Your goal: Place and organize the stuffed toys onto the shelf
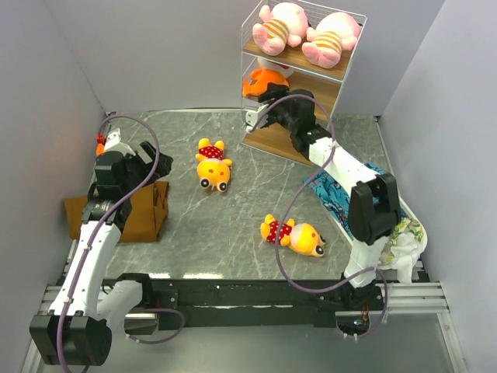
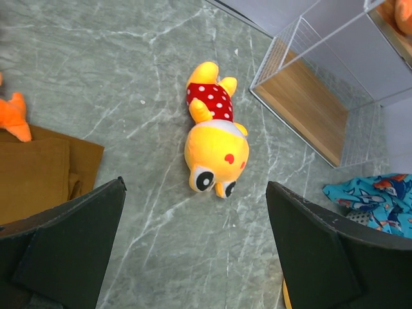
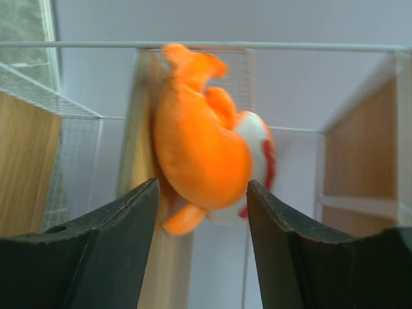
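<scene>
My left gripper needs to turn from the yellow toy, then lower to the second orange fish's tail (image 2: 14, 117) by the brown cloth, since its fingers face past it.
The shelf (image 1: 342, 35) stands at the back. Two pink stuffed toys (image 1: 281, 25) (image 1: 332, 37) lie on its top board. An orange fish toy (image 1: 262, 79) lies on the middle board. My right gripper (image 1: 260, 101) is at that board. In the right wrist view its jaws (image 3: 203, 187) stand open, with the fish (image 3: 203, 145) just beyond the fingertips against the board. Two yellow toys (image 1: 213, 165) (image 1: 293, 235) lie on the table. My left gripper (image 1: 151, 155) is open and empty, and in its wrist view (image 2: 194, 193) it hovers near the first yellow toy (image 2: 215, 138). The second orange fish (image 2: 14, 116) peeks in at the left.
A brown cloth (image 1: 124, 210) lies at the left under my left arm. A blue patterned cloth (image 1: 349, 194) and a white tray (image 1: 410, 233) with crumpled cloth lie at the right. The shelf's bottom board (image 2: 315, 109) is bare. Grey walls enclose the table.
</scene>
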You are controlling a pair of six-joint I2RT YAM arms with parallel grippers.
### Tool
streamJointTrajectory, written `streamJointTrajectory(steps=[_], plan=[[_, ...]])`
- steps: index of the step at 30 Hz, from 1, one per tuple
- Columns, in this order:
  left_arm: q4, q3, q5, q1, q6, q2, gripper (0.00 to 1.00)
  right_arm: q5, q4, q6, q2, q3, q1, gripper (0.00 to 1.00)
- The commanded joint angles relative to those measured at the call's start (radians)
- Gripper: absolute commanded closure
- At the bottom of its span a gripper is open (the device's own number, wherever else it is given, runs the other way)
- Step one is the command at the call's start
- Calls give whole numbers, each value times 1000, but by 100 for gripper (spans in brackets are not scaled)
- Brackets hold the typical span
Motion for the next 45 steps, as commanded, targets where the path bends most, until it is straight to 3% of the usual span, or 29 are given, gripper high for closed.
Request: streamJointTrajectory(steps=[1,4,8,13,14,18,20,23,28,41,45], plan=[[-4,22,-99,-1,0,-3,4,-13,139,79,-167,-93,26,33],[-29,30,-183,0,-43,9,4,-8,239,181,-259,-225,70,27],[-78,44,-402,2,-131,26,4,-16,361,464,-410,-390,142,25],[-110,36,-567,5,-180,26,3,200,504,674,-535,-594,349,25],[-124,42,-632,8,-219,33,3,229,504,771,-567,-622,375,25],[-170,74,-671,30,-274,88,2,245,454,1132,-615,-641,470,27],[-178,120,-678,55,-252,145,1,294,403,1364,-623,-630,486,30],[-184,208,-716,72,-158,234,2,317,305,1575,-638,-619,486,32],[-158,308,-722,79,16,404,1,332,337,1697,-699,-696,486,32],[-328,648,-693,86,164,964,36,191,397,1679,-804,-808,487,33],[-340,653,-733,111,159,1029,38,201,389,1660,-817,-806,487,33]])
